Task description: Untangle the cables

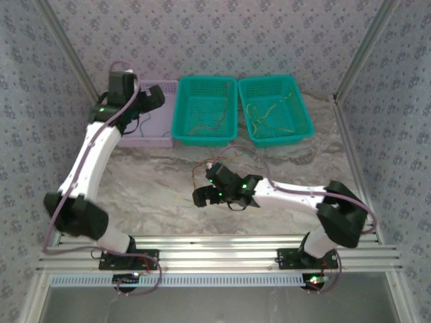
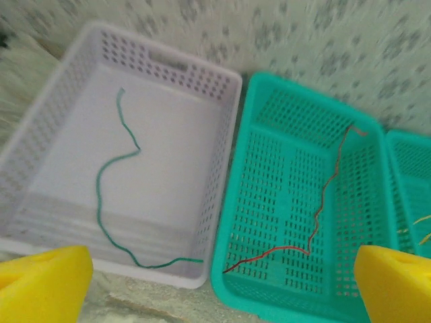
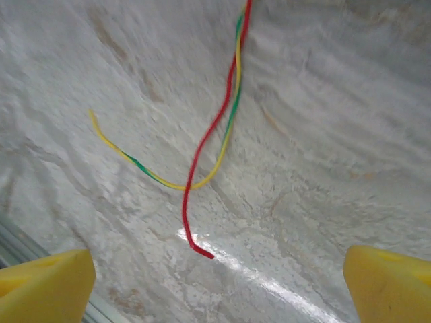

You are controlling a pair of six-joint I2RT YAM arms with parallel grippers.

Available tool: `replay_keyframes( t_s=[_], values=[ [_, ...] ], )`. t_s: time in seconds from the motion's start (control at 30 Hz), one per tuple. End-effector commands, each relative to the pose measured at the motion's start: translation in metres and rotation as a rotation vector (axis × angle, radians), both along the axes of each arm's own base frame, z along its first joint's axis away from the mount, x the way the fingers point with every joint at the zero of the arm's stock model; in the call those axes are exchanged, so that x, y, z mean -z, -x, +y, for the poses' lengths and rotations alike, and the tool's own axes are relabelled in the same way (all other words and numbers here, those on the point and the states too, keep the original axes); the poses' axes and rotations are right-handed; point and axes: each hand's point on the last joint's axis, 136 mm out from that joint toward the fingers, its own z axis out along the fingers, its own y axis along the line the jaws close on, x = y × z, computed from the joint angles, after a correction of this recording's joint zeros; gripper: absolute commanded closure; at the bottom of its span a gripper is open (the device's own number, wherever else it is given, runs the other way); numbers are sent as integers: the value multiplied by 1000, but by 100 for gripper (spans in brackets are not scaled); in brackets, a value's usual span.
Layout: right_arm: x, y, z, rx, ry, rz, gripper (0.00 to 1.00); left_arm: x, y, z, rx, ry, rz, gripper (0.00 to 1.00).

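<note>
The red cable's loose end [image 3: 185, 214] is clear of the yellow-and-green cable [image 3: 155, 176] just past their crossing, so I will lower my right gripper onto it there next.
A thin green cable [image 2: 108, 176] lies alone in the lilac basket [image 2: 176, 70]. A red cable [image 2: 322, 202] lies in the teal basket [image 2: 232, 222] beside it. My left gripper [image 2: 222, 289] hovers open over the near rims of these two baskets [image 1: 151, 97], its yellow pads [image 2: 44, 286] wide apart and holding nothing. On the marble table a red cable [image 3: 202, 145] crosses a yellow-and-green cable [image 3: 155, 176]. My right gripper [image 3: 215, 282] stands open above their loose ends, mid-table [image 1: 202, 195]. A few thin cables [image 1: 217, 161] lie just beyond it.
Three baskets line the back of the table: lilac [image 1: 156, 140], teal [image 1: 179, 114] and a second teal one [image 1: 304, 118] holding yellowish wires [image 1: 269, 114]. Aluminium frame posts and patterned walls close in the sides. The arm bases sit on rails at the near edge.
</note>
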Motion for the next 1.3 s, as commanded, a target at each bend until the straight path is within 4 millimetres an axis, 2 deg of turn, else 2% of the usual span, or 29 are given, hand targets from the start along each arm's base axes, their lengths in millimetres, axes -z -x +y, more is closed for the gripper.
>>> replay_keyframes(
  t_s=[0.0,0.03,0.27,0.3,0.4,0.43,0.57,0.8,0.87,0.97,1.1,1.2,1.27],
  values=[
    [4,-1,20,10,-16,63,4,5,34,19,-69,-19,24,0],
    [8,0,25,1,-13,76,5,2,43,21,-76,-17,13,0],
    [34,1,53,-31,43,123,7,22,103,26,-54,-14,31,0],
    [32,-3,60,-26,37,123,8,24,110,28,-51,-15,33,0],
    [43,-2,66,-31,51,160,17,31,127,29,-40,-22,47,0],
    [47,-1,67,-34,60,169,22,35,133,31,-37,-30,56,0],
    [62,0,63,-21,129,174,33,51,152,38,-44,-63,79,0],
    [72,-3,43,36,200,158,34,62,168,43,-42,-80,105,0],
    [77,-4,40,39,237,156,39,65,170,44,-45,-79,109,0],
    [85,-1,37,33,253,180,51,69,175,44,-47,-67,113,0],
    [86,-2,34,51,228,196,70,74,181,46,-51,-70,122,0],
    [73,-5,37,43,191,188,82,79,183,44,-42,-66,136,0],
    [56,-7,42,23,159,170,91,81,185,43,-35,-58,143,0]
  ],
)
